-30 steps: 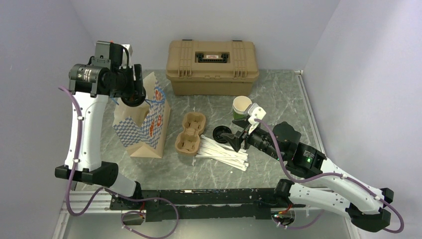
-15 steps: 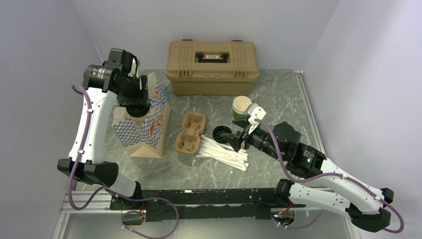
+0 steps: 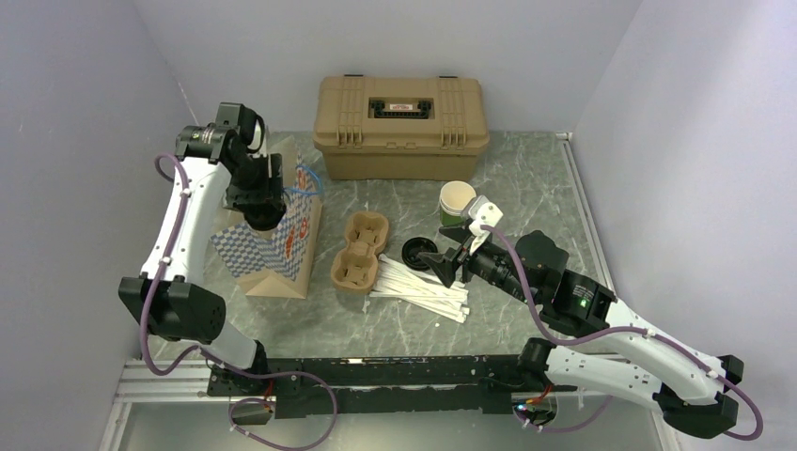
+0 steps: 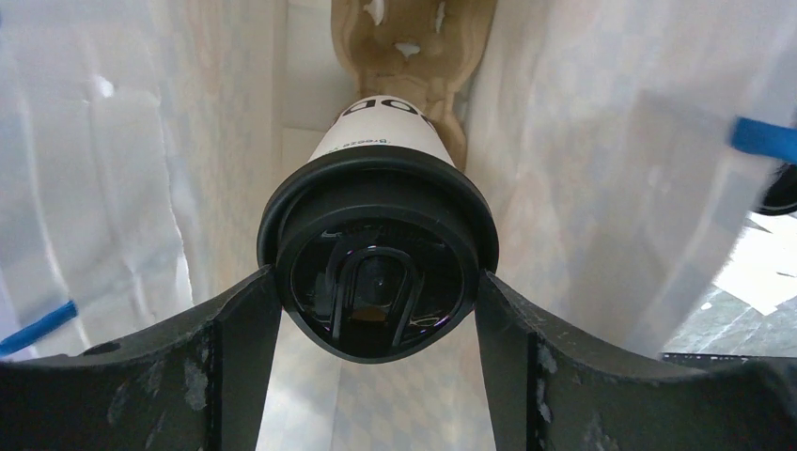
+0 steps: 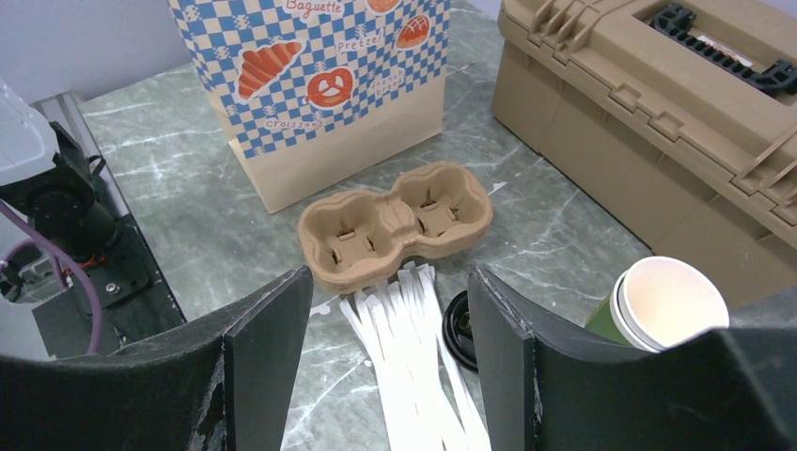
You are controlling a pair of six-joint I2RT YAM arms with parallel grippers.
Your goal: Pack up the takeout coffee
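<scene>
I will next lower the takeout coffee (image 4: 381, 141) with my left gripper into the pulp carrier's near well and release it, because it still hangs above the carrier.
The takeout coffee (image 4: 381, 141), a white cup with dark lettering and a round black lid (image 4: 376, 254), hangs inside the checked paper bag (image 3: 282, 246). My left gripper (image 4: 378, 282) is shut on it, one finger on each side of the lid. A moulded pulp carrier (image 4: 409, 38) lies at the bag's bottom below the cup. In the top view the left gripper (image 3: 258, 202) is at the bag's open mouth and the cup is hidden. My right gripper (image 3: 442, 261) is open and empty, high over the white strips (image 5: 404, 357).
A second pulp carrier (image 3: 360, 252) lies right of the bag. A loose black lid (image 3: 416, 252) and a green paper cup (image 3: 457, 200) are by the right gripper. A tan toolbox (image 3: 401, 127) stands at the back. The bag also shows in the right wrist view (image 5: 310, 75).
My left arm has lowered, bringing its gripper and the coffee down into the bag's mouth. The right arm has not moved.
</scene>
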